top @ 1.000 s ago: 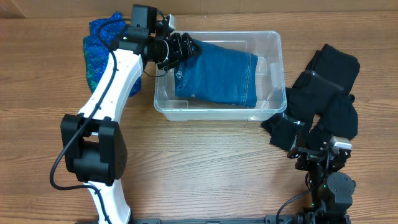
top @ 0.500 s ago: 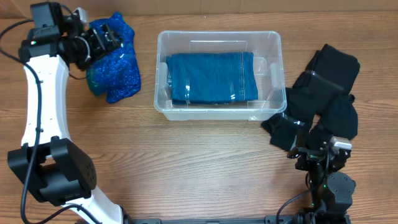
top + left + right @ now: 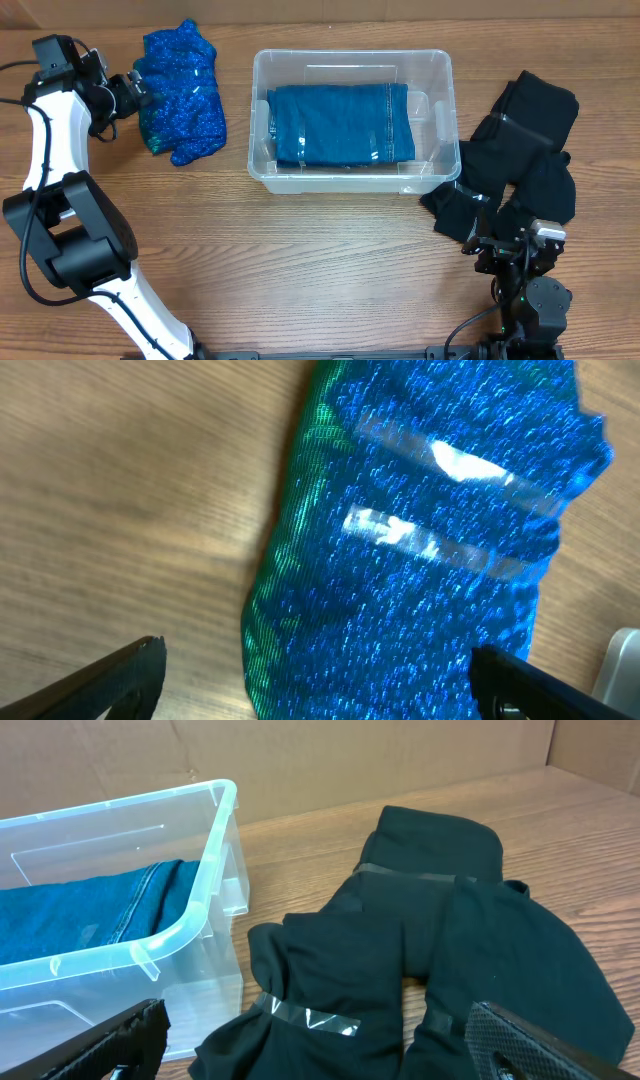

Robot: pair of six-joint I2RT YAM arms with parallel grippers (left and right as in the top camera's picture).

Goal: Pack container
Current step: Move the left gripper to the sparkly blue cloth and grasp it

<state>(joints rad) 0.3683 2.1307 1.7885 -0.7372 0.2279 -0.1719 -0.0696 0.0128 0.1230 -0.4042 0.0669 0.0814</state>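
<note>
My open left gripper moves down and to the right in the overhead view next and closes there, since the shiny blue garment's green edge [image 3: 154,108] [image 3: 297,548] lies nearest.
The clear plastic container [image 3: 440,115] stands at the table's middle back with folded blue jeans [image 3: 340,125] lying flat inside; its corner also shows in the right wrist view [image 3: 190,925]. A shiny blue garment [image 3: 180,95] lies left of it and fills the left wrist view [image 3: 430,540]. My left gripper [image 3: 135,88] is open and empty at that garment's left edge. A pile of black clothes [image 3: 520,150] bound with clear tape lies right of the container, also in the right wrist view [image 3: 430,970]. My right gripper [image 3: 510,245] is open and empty at the pile's near edge.
Cardboard walls stand behind the table [image 3: 350,760]. Bare wood table [image 3: 320,270] spreads in front of the container.
My left gripper let go of the jeans in the container, swung left across the blue garment and now sits at its left edge. The jeans lie flat. The right arm stayed still.
</note>
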